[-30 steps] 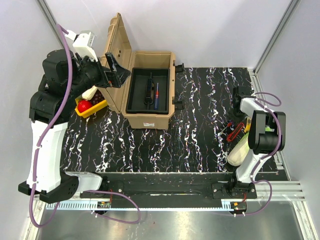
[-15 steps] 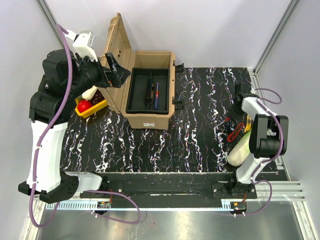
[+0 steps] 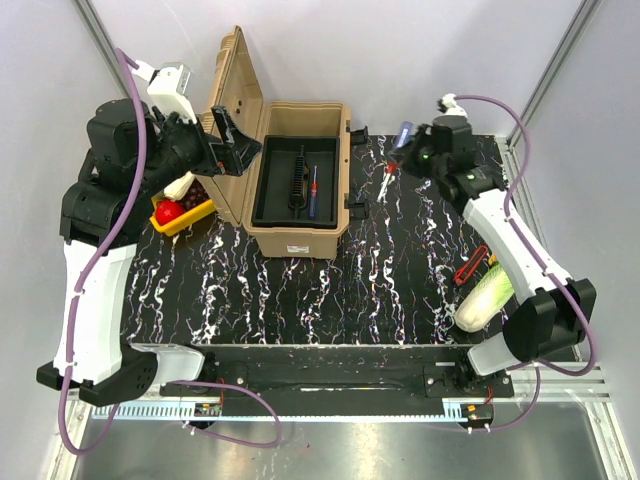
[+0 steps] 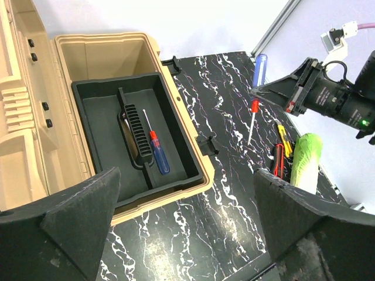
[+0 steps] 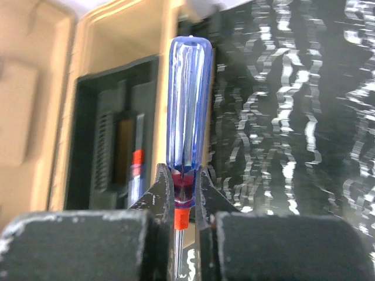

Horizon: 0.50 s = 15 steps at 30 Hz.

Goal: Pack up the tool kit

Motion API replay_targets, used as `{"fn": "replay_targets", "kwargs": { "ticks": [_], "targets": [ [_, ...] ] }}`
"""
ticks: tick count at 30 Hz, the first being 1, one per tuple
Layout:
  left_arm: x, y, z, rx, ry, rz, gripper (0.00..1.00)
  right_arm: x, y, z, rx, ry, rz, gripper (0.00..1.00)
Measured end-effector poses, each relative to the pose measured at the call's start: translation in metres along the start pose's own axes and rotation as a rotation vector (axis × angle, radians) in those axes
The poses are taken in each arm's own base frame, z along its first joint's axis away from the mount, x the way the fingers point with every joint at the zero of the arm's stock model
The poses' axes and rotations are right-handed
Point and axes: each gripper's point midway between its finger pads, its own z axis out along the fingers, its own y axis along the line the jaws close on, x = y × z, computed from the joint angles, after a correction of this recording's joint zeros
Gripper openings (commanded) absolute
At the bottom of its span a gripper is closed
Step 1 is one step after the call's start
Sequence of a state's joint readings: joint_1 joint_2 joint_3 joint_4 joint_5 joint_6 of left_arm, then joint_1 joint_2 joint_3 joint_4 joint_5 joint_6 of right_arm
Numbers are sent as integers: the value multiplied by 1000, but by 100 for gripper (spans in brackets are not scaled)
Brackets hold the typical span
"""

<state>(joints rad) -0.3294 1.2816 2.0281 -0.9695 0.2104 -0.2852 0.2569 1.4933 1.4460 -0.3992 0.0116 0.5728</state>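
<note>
My right gripper moves over the toolbox (image 3: 275, 238) next, then comes down into the bare part of the tray's bottom (image 3: 325, 191) between the lying screwdriver and the tray's latch-side.
The tan toolbox (image 3: 275, 238) stands open at the back left, its lid (image 3: 233, 105) upright. Its black inner tray (image 3: 272, 208) holds one red-and-blue screwdriver (image 3: 316, 190), also in the left wrist view (image 4: 158, 153). My left gripper (image 3: 232, 140) is open and empty, beside the lid's inner face; its fingers (image 4: 76, 216) are spread wide. My right gripper (image 3: 408, 152) is shut on a blue-handled screwdriver (image 3: 403, 134) and holds it in the air just right of the toolbox. In the right wrist view the jaws (image 5: 185, 193) pinch it at the red collar, the handle (image 5: 187, 99) pointing up.
A yellow tray (image 3: 190, 216) of fruit sits left of the lid. A green cabbage (image 3: 487, 298), red-handled pliers (image 3: 470, 268) and a yellow tool (image 4: 282, 133) lie at the table's right edge. Black latches (image 3: 357, 133) stick out from the box's right side.
My right arm has risen from the tools at the right edge and swung to the back, carrying the blue-handled screwdriver towards the toolbox. The left arm has not moved.
</note>
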Motion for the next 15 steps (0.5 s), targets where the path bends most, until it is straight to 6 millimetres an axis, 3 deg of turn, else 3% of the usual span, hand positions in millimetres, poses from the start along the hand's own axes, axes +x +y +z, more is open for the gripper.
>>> {"fn": "replay_targets", "kwargs": {
  "ticks": [2, 6, 10, 15],
  "targets": [
    [2, 0, 1, 2, 5, -2, 99, 10, 43, -6, -105, 6, -61, 0],
    [3, 0, 2, 5, 10, -5, 99, 28, 96, -11, -220, 18, -140, 0],
    [2, -1, 0, 9, 6, -4, 99, 46, 124, 3, -244, 26, -197, 0],
    [1, -2, 0, 11, 3, -3, 99, 87, 147, 26, -223, 67, -283, 0]
  ]
}}
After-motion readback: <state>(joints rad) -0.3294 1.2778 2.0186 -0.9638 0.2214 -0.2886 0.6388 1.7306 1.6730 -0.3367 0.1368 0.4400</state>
